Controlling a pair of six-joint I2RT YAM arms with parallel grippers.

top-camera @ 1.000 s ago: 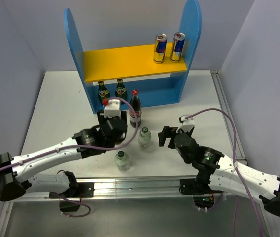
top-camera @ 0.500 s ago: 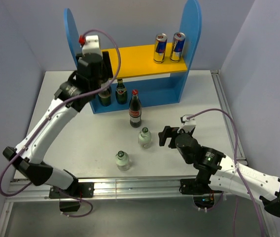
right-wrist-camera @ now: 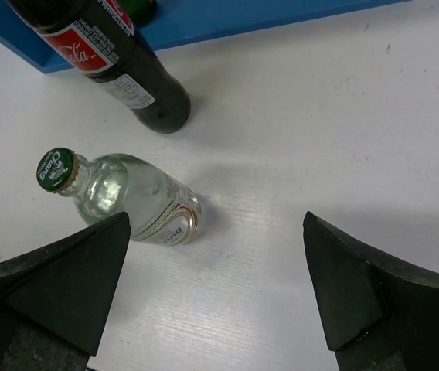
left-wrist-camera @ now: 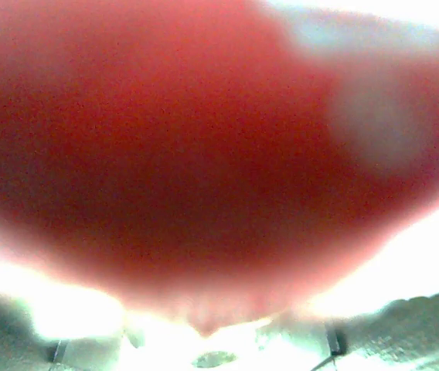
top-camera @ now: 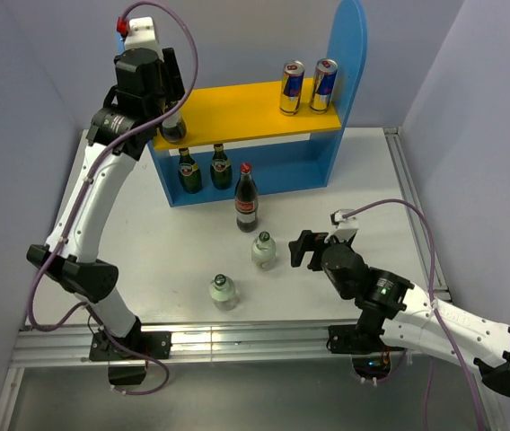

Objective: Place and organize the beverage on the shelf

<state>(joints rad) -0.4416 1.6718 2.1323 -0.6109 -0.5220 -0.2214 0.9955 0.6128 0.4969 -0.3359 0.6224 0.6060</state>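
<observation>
The bottom of the cola bottle is near the board's front edge, so the left gripper will next move outward and slightly toward the cans, farther over the yellow board (top-camera: pixel 237 112).
My left gripper (top-camera: pixel 167 103) is raised over the left end of the shelf's yellow board (top-camera: pixel 237 112) and is shut on a dark cola bottle (top-camera: pixel 174 131), whose base is at the board. Its red cap (left-wrist-camera: pixel 204 139) fills the left wrist view as a blur. The second cola bottle (top-camera: pixel 246 199) stands on the table in front of the shelf and also shows in the right wrist view (right-wrist-camera: pixel 119 58). Two cans (top-camera: pixel 292 87) stand at the board's right end. My right gripper (top-camera: pixel 302 250) is open and empty, just right of a clear green-capped bottle (right-wrist-camera: pixel 127 197). The other clear bottle (top-camera: pixel 224 292) stands nearer.
Two dark green bottles (top-camera: pixel 189 171) stand on the shelf's blue lower level. The tall blue right panel (top-camera: pixel 349 54) rises beside the cans. The left panel is mostly hidden behind my left arm. The table's right edge has a metal rail (top-camera: pixel 408 197).
My left arm has lifted the cola bottle from the table in front of the shelf up to the left end of the yellow board. The right arm has barely moved.
</observation>
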